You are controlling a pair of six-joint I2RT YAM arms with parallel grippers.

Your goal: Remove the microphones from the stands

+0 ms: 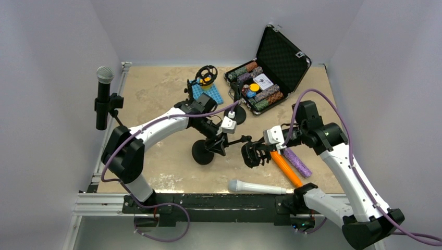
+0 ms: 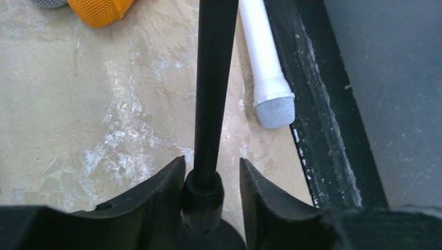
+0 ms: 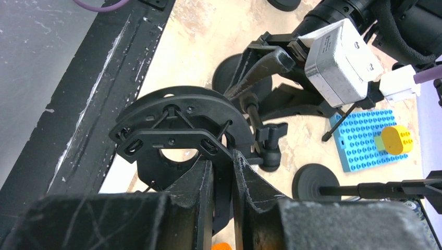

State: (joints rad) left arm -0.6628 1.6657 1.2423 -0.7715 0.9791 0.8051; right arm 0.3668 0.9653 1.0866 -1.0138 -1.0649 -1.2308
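Next, my right gripper moves outward, righting the leaning stand, and releases its holder over the bare tabletop by the case (image 1: 256,126), since that spot lies outward of it.
The black stand has its round base (image 1: 201,154) on the table, and its pole (image 2: 213,78) leans toward the right arm. My left gripper (image 1: 219,143) straddles the pole's bottom collar (image 2: 202,192). The jaws are open, with a gap on the right side. My right gripper (image 3: 222,156) is shut on the stand's black ring-shaped holder (image 3: 177,127), which is empty. A white microphone (image 1: 258,186) lies flat near the front edge. It also shows in the left wrist view (image 2: 263,62).
An orange microphone (image 1: 285,167) and a purple one (image 1: 297,161) lie under the right arm. A second stand (image 1: 207,74) and a blue brick plate (image 3: 362,138) are behind. An open case of chips (image 1: 271,67) sits at the back right. A black microphone (image 1: 103,96) is clamped at the left wall.
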